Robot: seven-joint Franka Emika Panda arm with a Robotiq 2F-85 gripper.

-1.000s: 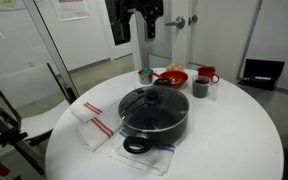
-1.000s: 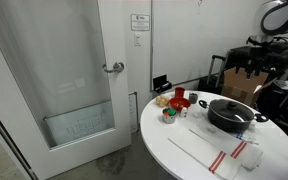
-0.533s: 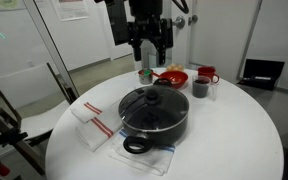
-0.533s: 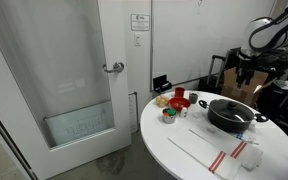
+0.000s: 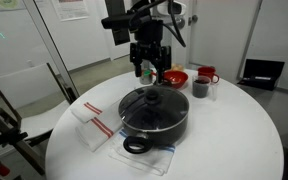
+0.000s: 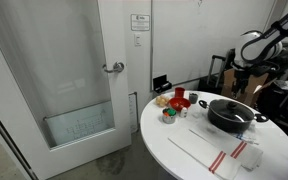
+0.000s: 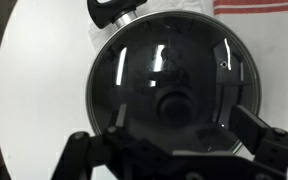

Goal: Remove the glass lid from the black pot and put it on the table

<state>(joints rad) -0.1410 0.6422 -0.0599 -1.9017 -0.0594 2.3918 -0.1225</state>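
I need to lower my gripper down over the dark knob and close on it, since it stands up at the centre of the lid between my open fingers.
The black pot stands on the round white table. The glass lid with its dark centre knob sits on the pot. My gripper hangs above the pot, apart from the lid. In the wrist view its two fingers are spread on either side of the knob, open and empty.
A red bowl and a dark mug stand behind the pot. A white cloth with red stripes lies beside the pot. A white cloth with blue stripes lies under the pot. A glass door stands nearby.
My gripper has come down from high above the table towards the pot and now hangs close over the lid. The pot and lid have not moved.
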